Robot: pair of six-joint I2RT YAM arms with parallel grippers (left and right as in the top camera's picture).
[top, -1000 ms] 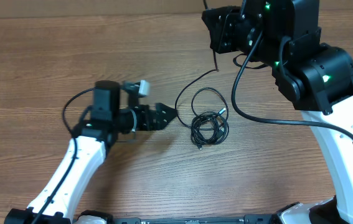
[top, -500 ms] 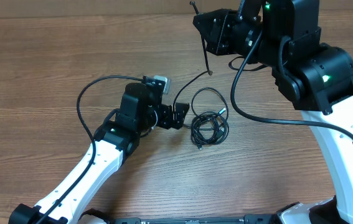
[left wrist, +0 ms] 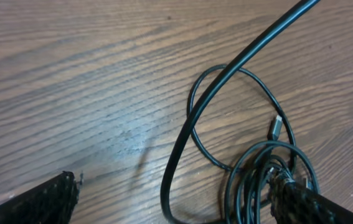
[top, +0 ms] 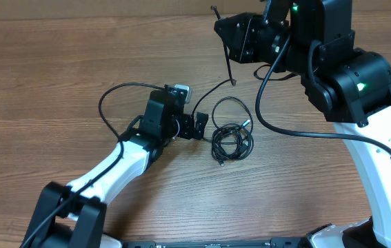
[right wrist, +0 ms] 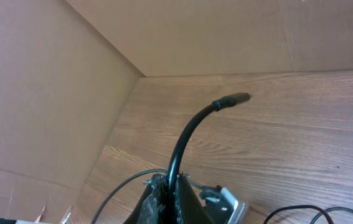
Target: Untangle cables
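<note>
Next, the left gripper comes down around the raised piece's low bend (top: 193, 116) (left wrist: 166, 191), which lies just below it between its open fingers, and closes.
The cables lie as a small black coil (top: 232, 142) on the wooden table, with a wider loop (top: 231, 110) just behind it. One strand (top: 227, 58) rises from the coil to my right gripper (top: 227, 41), which is shut on it; its plug end (right wrist: 232, 99) sticks out past the shut gripper (right wrist: 171, 186). My left gripper (top: 198, 128) stands open right at the coil's left side. In the left wrist view the raised strand (left wrist: 226, 81) runs between the open gripper's (left wrist: 176, 208) fingers, and the right fingertip (left wrist: 313, 205) lies over the coil (left wrist: 257, 177).
A cardboard wall (right wrist: 195, 37) stands behind the table's far edge. The left arm's thick black wire (top: 112, 96) arches over the table to the left. The right arm's wire (top: 267, 117) hangs to the right of the coil.
My left arm has swung right and forward until its open fingers reach the coil. The right gripper moved slightly left with the strand and has held still since.
</note>
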